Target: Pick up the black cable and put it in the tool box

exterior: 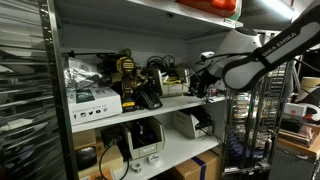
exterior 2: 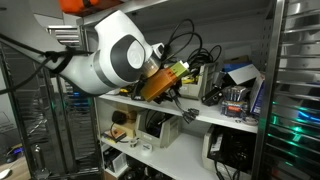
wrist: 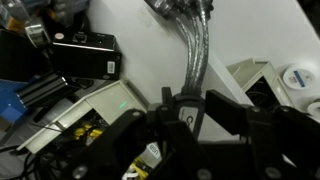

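I should lift my gripper, move it over the pale box's open top point(exterior 2: 202, 75), lower it and let go of the grey cable's plug, because the pale box's sides rise around its cable loops.
In the wrist view my gripper point(wrist: 200, 112) is shut on the black plug end of the grey cable point(wrist: 194, 45). The cable's bundled strands run up and away over a white surface. A white bin with yellow cables in it lies under the fingers at the lower left. In an exterior view the arm reaches in from the right and the gripper point(exterior: 205, 78) is at the middle shelf, its jaws too small to read. In an exterior view the arm's big white joint point(exterior 2: 120, 55) hides part of the gripper; the held cable hangs from it.
The metal shelf point(exterior: 150, 105) is crowded with boxes, cables and a yellow-black tool point(exterior: 128, 72). A black device point(wrist: 85, 52) and a white box point(wrist: 255, 75) flank the gripper. A wire rack point(exterior 2: 295, 90) stands close beside the shelf.
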Tool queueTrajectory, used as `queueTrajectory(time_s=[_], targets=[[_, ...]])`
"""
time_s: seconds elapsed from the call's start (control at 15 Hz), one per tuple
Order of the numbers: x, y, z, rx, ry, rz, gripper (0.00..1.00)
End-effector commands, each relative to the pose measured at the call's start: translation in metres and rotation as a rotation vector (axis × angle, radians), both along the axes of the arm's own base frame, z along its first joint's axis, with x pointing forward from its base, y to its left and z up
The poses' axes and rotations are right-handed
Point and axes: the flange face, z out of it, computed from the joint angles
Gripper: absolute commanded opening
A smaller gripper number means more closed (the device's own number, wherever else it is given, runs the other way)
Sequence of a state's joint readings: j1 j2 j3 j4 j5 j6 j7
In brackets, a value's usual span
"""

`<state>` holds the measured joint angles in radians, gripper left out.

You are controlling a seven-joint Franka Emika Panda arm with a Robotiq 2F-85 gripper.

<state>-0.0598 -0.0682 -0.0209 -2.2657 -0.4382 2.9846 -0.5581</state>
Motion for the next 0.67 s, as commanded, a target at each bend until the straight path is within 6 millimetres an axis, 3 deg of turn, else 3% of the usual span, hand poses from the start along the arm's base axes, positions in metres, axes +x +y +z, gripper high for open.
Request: queueTrajectory(time_s=[0.0, 0.27, 0.6], targets=[[-0.003, -0.01, -0.002, 0.125, -0.117, -0.085, 0.2], [0.011, -0.013, 0.009, 0.276, -0.211, -0.183, 0.21], [0.03, 0.012, 0.051, 0.482, -0.33, -0.246, 0.2]])
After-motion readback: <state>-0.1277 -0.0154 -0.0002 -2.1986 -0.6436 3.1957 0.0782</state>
